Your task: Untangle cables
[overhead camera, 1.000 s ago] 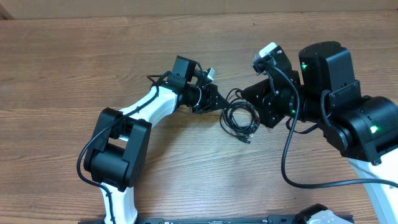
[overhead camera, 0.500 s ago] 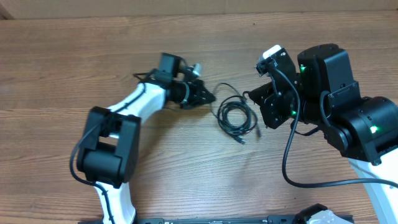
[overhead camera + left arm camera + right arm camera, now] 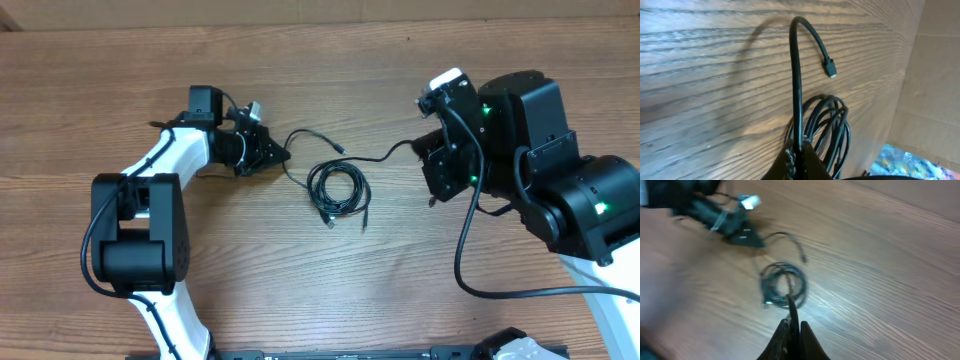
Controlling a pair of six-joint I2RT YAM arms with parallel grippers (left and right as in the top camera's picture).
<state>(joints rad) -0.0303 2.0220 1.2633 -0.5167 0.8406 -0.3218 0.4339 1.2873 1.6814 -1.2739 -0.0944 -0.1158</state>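
My right gripper's piece of cable still enters the coil (image 3: 832,127). I will pull it to the right in the overhead view, over the bare wood, and release it.
A bundle of thin black cables (image 3: 337,189) lies coiled on the wooden table between my arms. One strand runs left from the coil to my left gripper (image 3: 281,155), which is shut on it. Another strand runs right to my right gripper (image 3: 421,148), which is shut on it. In the left wrist view my left gripper (image 3: 799,148) pinches a cable (image 3: 796,75) that arcs up to a small plug (image 3: 830,67), with the coil (image 3: 832,127) behind. In the right wrist view my right gripper (image 3: 792,326) pinches a strand leading to the coil (image 3: 782,286).
A cardboard wall (image 3: 300,10) runs along the table's far edge. Loose plug ends (image 3: 365,215) stick out of the coil toward the front. The right arm's thick wires (image 3: 470,250) hang over the table at the right.
My left gripper has pulled far to the left with its strand, and the right gripper drew back to the right. The coil slid left and two strands are drawn out of it.
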